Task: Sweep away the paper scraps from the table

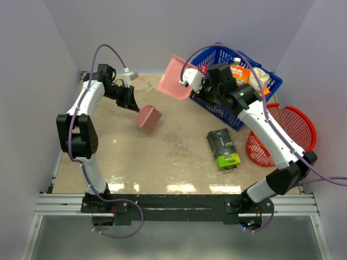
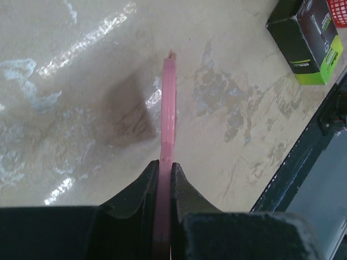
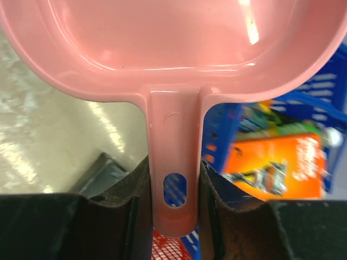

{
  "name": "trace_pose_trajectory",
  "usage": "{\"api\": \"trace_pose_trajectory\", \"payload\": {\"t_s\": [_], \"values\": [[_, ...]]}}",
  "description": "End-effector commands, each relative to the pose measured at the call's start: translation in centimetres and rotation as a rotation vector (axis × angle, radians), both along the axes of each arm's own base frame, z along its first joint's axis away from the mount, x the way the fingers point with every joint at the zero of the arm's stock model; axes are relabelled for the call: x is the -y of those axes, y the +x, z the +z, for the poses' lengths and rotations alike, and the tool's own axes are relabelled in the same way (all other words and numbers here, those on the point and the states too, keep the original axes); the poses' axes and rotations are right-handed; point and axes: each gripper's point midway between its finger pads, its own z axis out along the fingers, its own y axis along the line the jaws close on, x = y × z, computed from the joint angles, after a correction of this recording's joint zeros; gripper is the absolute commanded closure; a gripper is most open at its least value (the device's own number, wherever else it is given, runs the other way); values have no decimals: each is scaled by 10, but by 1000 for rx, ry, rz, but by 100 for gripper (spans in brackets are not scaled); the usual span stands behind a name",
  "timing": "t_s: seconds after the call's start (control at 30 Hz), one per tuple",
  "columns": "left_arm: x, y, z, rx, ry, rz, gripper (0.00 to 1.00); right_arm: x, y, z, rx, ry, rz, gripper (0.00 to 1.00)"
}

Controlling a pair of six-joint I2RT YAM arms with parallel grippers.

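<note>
The right gripper lowers the dustpan back from the blue basket next, between the brush (image 1: 149, 118) and box, since the dustpan looks empty.
My right gripper (image 1: 194, 85) is shut on the handle of the pink dustpan (image 1: 174, 77) and holds it raised at the near-left corner of the blue basket (image 1: 271, 81). In the right wrist view the dustpan's (image 3: 173, 43) inside looks empty, with its handle between my fingers (image 3: 173, 162). My left gripper (image 1: 132, 103) is shut on a small pink brush (image 1: 149, 118) held over the back left of the table (image 1: 162, 162). The left wrist view shows the brush (image 2: 169, 108) edge-on in the gripper (image 2: 166, 168). No paper scraps show on the table in any view.
A black and green box (image 1: 223, 149) lies right of centre and also shows in the left wrist view (image 2: 306, 40). A red mesh basket (image 1: 293, 122) stands at the right edge. The blue basket holds an orange package (image 3: 276, 168) and other items.
</note>
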Motion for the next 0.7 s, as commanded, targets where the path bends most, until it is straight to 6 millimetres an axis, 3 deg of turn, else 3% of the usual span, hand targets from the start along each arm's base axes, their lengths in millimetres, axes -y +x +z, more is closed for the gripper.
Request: {"api": "trace_pose_trajectory", "payload": {"t_s": [0.0,0.1,0.2,0.33,0.67], "values": [[-27,-21,14,-42,-65,31,100,-47,-17,-62,-187,12,135,100],[-31,-29,-4,-88,-44,46,100,-62,-22,-110,-289,-47,143,98],[-36,-35,-21,-144,-7,66,100,-70,-17,-141,-362,-39,75,98],[-50,-40,-40,-194,91,91,100,-67,-14,-171,-428,-66,-25,99],[-87,-28,-59,-172,315,194,99,-60,-32,-199,-504,-86,-54,98]]}}
